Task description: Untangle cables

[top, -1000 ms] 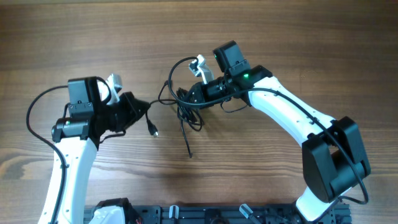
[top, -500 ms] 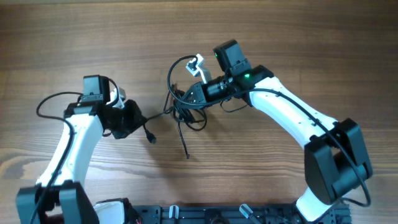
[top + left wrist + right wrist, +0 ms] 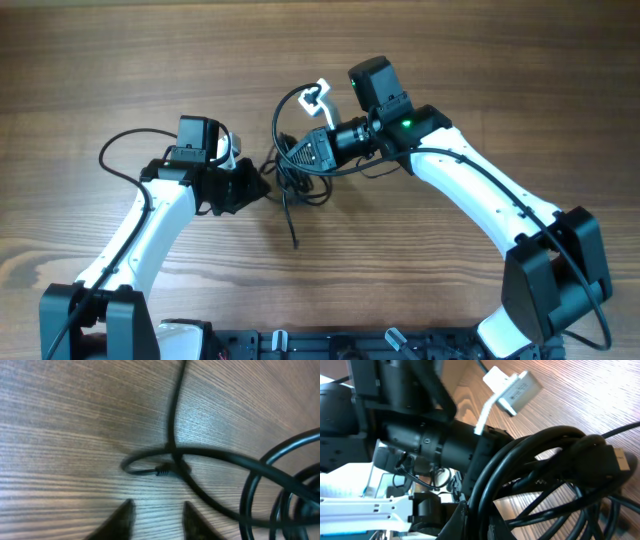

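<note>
The bare tabletop is below my right gripper on the right side in the overhead view, so my right gripper will next move to that side and lower to release the cables.
The cables [image 3: 297,178] lie as a tangled black bundle at the middle of the table, with one thin tail [image 3: 290,225] trailing toward the front. My right gripper [image 3: 306,152] is shut on the bundle; in the right wrist view thick loops [image 3: 545,460] run between its fingers [image 3: 470,520]. My left gripper [image 3: 258,186] sits just left of the bundle, low over the wood. Its fingertips [image 3: 127,510] stand apart with bare wood between them. A thin cable with a small plug end [image 3: 162,471] lies just ahead of them, and more loops [image 3: 260,490] curve at the right.
My right gripper's white camera [image 3: 318,95] on a black lead sticks up behind the bundle, and my left gripper's camera shows in the right wrist view [image 3: 512,391]. Each arm's own black wire [image 3: 120,160] loops beside it. Bare wooden tabletop [image 3: 150,60] surrounds everything.
My left arm has swung right, up to the bundle, and its gripper has gone from shut to open. The loose plug end it had pulled left now lies just ahead of its fingertips. The right gripper keeps its hold.
</note>
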Available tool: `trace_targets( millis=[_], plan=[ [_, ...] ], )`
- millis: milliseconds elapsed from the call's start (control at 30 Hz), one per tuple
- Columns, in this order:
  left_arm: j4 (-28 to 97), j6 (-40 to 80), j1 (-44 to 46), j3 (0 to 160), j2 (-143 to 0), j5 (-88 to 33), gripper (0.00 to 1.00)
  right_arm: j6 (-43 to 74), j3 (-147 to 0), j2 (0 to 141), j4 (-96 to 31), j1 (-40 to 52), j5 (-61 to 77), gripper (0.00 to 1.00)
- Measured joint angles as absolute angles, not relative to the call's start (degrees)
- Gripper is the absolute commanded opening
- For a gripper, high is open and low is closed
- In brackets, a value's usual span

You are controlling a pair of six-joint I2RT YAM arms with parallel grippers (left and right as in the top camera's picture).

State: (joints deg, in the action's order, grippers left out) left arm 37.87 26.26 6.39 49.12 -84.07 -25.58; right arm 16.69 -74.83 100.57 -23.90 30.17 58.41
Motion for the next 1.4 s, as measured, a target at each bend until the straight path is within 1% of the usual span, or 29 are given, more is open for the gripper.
trace_targets(
  millis=[67, 200, 267, 400, 600, 700, 800, 900, 1000, 1067, 1233, 1400],
  plan=[
    [37.89, 26.41, 6.37, 49.12, -84.07, -25.58, 0.55, 16.80, -74.83, 100.38, -22.96, 30.15, 59.22, 0.04],
    [37.58, 26.24, 6.39, 49.12, -84.07, -25.63, 0.48, 18.02, -74.83, 99.37, -20.97, 30.15, 60.01, 0.04],
    [37.45, 26.15, 6.37, 49.15, -84.07, -25.61, 0.47, 18.39, -74.83, 98.76, -20.71, 30.15, 60.07, 0.04],
    [39.66, 25.08, 6.26, 51.40, -83.66, -25.61, 0.49, 18.65, -74.83, 97.56, -20.69, 29.80, 60.45, 0.04],
    [41.10, 24.03, 5.50, 58.06, -76.90, -25.61, 0.57, 18.85, -74.83, 97.38, -20.69, 28.56, 60.38, 0.04],
    [41.82, 24.03, 5.50, 58.87, -72.55, -26.24, 0.58, 18.87, -74.83, 97.38, -20.69, 28.56, 60.14, 0.05],
    [42.92, 24.25, 5.52, 58.89, -72.05, -27.55, 0.59, 19.42, -74.83, 97.38, -20.78, 28.60, 58.61, 0.06],
    [43.51, 24.29, 5.52, 58.89, -72.79, -27.99, 0.59, 20.23, -74.83, 97.38, -23.18, 28.62, 53.78, 0.07],
    [43.29, 24.29, 5.50, 58.89, -73.80, -28.21, 0.59, 20.97, -74.85, 97.38, -27.92, 28.60, 46.37, 0.04],
    [43.09, 24.27, 5.50, 58.89, -74.30, -28.14, 0.59, 20.99, -74.85, 97.38, -29.80, 28.60, 42.74, 0.05],
    [42.89, 24.29, 5.50, 58.89, -74.65, -27.18, 0.59, 21.02, -74.85, 96.68, -31.38, 28.60, 35.09, 0.05],
    [41.71, 24.29, 5.37, 58.89, -74.70, -25.06, 0.57, 20.97, -74.83, 89.34, -36.95, 28.56, 23.59, 0.05]
  ],
)
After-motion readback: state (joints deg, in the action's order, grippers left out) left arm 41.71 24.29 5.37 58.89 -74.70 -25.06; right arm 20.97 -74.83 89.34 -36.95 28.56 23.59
